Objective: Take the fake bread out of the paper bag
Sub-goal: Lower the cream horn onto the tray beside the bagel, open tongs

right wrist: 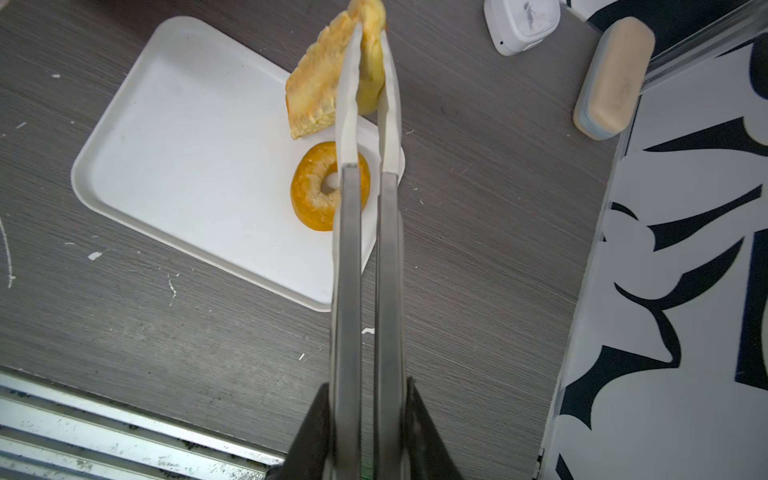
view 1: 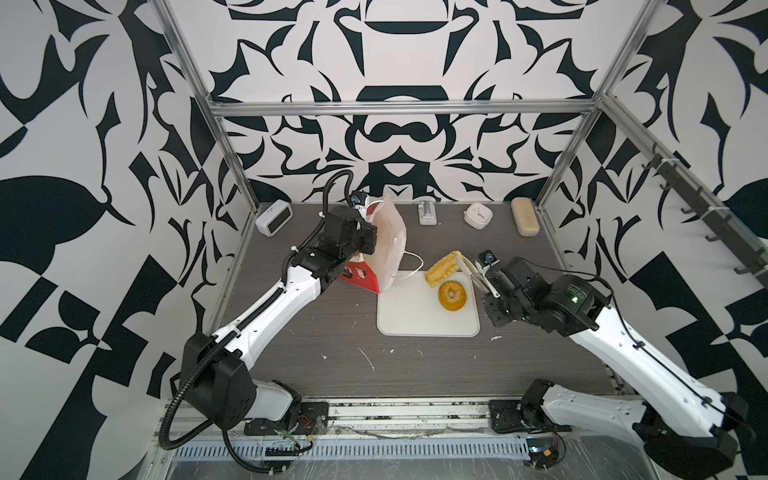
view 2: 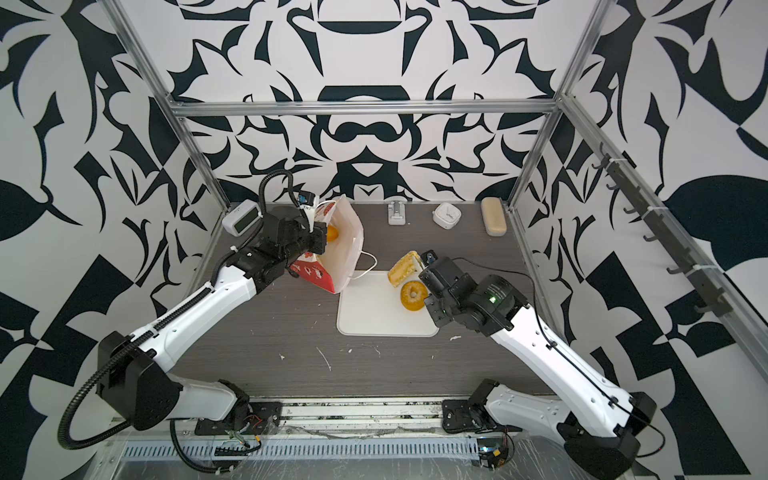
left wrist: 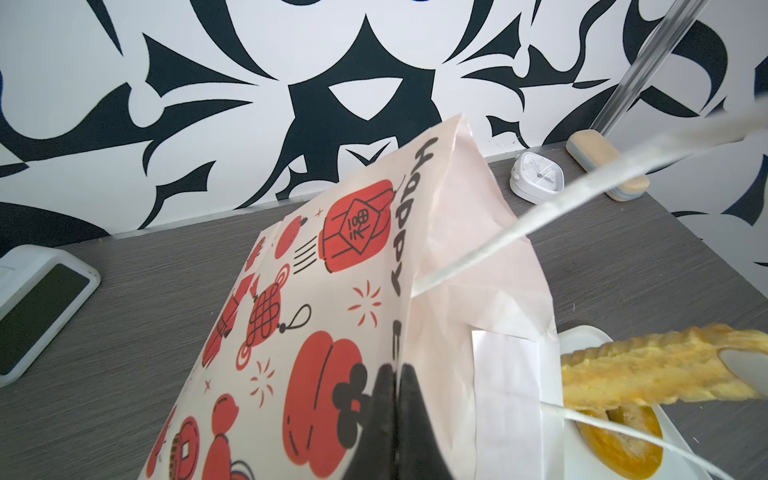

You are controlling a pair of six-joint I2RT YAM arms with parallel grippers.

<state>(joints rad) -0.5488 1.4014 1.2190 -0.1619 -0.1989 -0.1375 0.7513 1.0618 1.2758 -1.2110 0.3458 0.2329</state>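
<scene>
My right gripper needs to go back and down over the tray's half nearer the bag and let go of the long striped loaf, because that half is bare below, past the ring bagel (view 1: 452, 295).
The paper bag (view 1: 388, 245) (left wrist: 332, 311), red-figured outside and white inside, leans tilted at the back left of the tray. My left gripper (left wrist: 392, 370) (view 2: 318, 241) is shut on its rim. Inside the bag a golden piece of fake bread (view 2: 332, 233) shows. My right gripper (right wrist: 368, 386) (view 1: 492, 286) is shut on metal tongs (right wrist: 368, 249). The tongs' white tips pinch a long striped loaf (right wrist: 316, 95) (view 1: 444, 268) above the white tray's (view 1: 415, 316) back edge. A ring bagel (view 1: 452, 295) (right wrist: 316, 187) lies on the tray under the tongs.
Along the back wall stand a digital clock (view 1: 274, 218), a metal bracket (view 1: 428, 212), a small white clock (view 1: 478, 215) and a beige oblong case (view 1: 525, 216). The bag's white cord handle (view 1: 411, 266) lies on the tray's corner.
</scene>
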